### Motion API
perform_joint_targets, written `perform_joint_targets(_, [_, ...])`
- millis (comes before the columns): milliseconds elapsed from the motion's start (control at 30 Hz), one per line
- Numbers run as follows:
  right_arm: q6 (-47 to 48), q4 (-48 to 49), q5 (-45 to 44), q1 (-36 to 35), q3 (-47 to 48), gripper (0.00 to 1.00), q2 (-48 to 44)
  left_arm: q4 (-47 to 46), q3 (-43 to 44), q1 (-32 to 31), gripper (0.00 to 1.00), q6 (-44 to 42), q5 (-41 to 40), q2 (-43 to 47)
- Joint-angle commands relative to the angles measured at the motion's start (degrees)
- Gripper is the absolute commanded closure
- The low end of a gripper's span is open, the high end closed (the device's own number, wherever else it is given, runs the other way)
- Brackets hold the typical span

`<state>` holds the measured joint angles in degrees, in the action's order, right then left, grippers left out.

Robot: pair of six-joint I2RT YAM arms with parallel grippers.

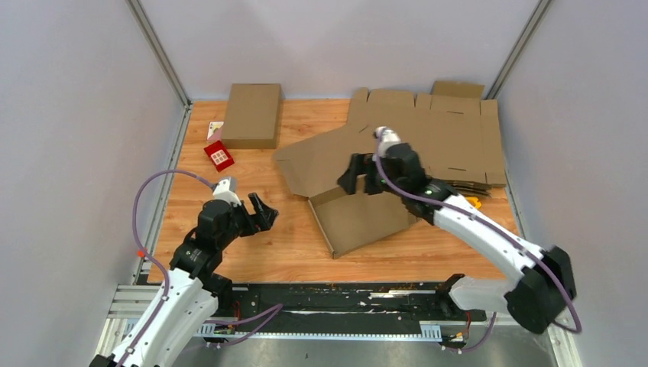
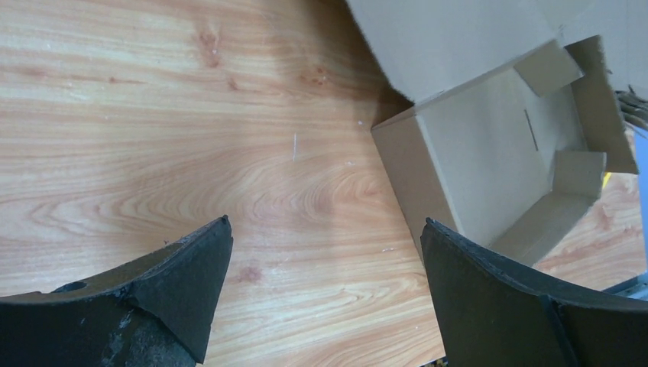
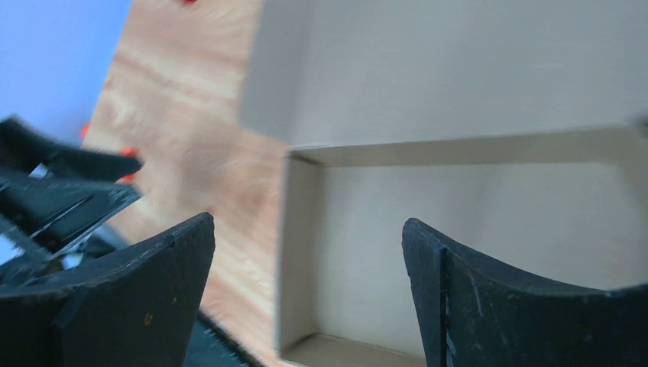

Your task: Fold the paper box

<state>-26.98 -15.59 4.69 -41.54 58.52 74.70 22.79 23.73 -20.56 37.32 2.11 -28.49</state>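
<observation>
I need to move my left gripper down and to the right in the top view next, astride the nearest side of the box to close. The rim of that side stands upright and free.
A brown cardboard box (image 1: 359, 218) lies half folded at the table's middle, its tray walls up and its lid flap (image 1: 317, 157) open toward the back left. It shows in the left wrist view (image 2: 489, 164) and the right wrist view (image 3: 458, 222) as an open tray. My right gripper (image 1: 359, 177) is open and hovers over the box's back edge, holding nothing. My left gripper (image 1: 264, 214) is open and empty over bare wood, left of the box.
A closed cardboard box (image 1: 252, 115) stands at the back left with a small red card (image 1: 218, 155) beside it. Flat unfolded cardboard sheets (image 1: 451, 130) lie at the back right. Grey walls enclose the table on three sides.
</observation>
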Motion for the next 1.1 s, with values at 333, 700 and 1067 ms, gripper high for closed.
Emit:
perform_joint_targets(333, [7.04, 7.47, -14.38, 12.38, -23.44, 0.11, -21.75, -10.20, -8.51, -0.33, 0.07, 18.17, 5.33, -3.74])
perform_joint_targets(700, [5.18, 9.89, -18.85, 12.32, -26.53, 0.12, -22.91, -12.75, -5.12, -12.30, 0.06, 26.93, -4.17, -7.03])
perform_joint_targets(1067, [3.83, 10.86, -25.05, 12.36, -30.29, 0.12, -30.55, -5.65, 12.28, -26.68, 0.06, 33.19, -19.88, -33.80])
